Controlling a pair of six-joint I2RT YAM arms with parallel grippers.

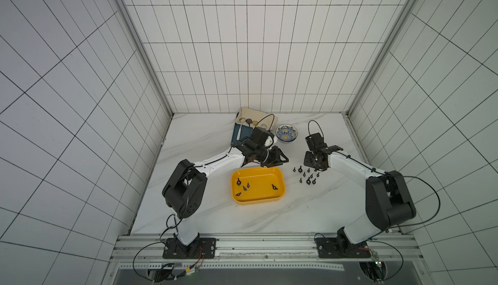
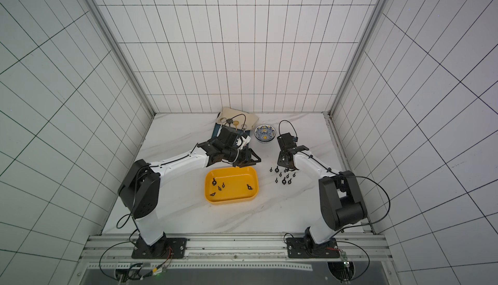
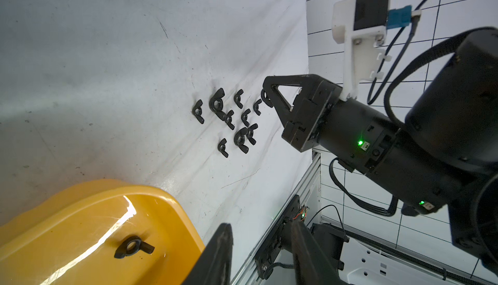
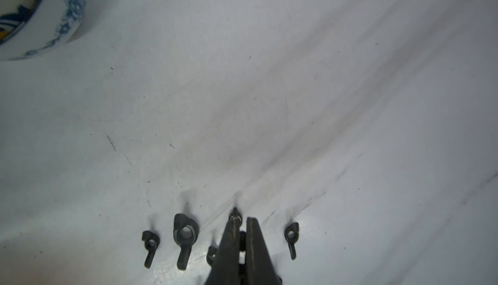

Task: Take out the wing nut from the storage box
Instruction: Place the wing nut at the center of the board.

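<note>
I will move my right gripper over toward the box and down next and let go of the wing nut, because the tabletop past the pile's far edge is bare there.
The yellow storage box sits mid-table with several black wing nuts inside, such as one near its right wall. My left gripper hovers over the box's far rim, open with nothing between its fingers. To the right of the box, my right gripper points down at a pile of wing nuts on the table. It is shut on a wing nut that pokes out at its tip.
A patterned bowl stands behind the pile. A dark-blue tray with spoons and a beige cloth lie at the back, behind my left arm. Tiled walls enclose the table; a metal rail runs along the front.
</note>
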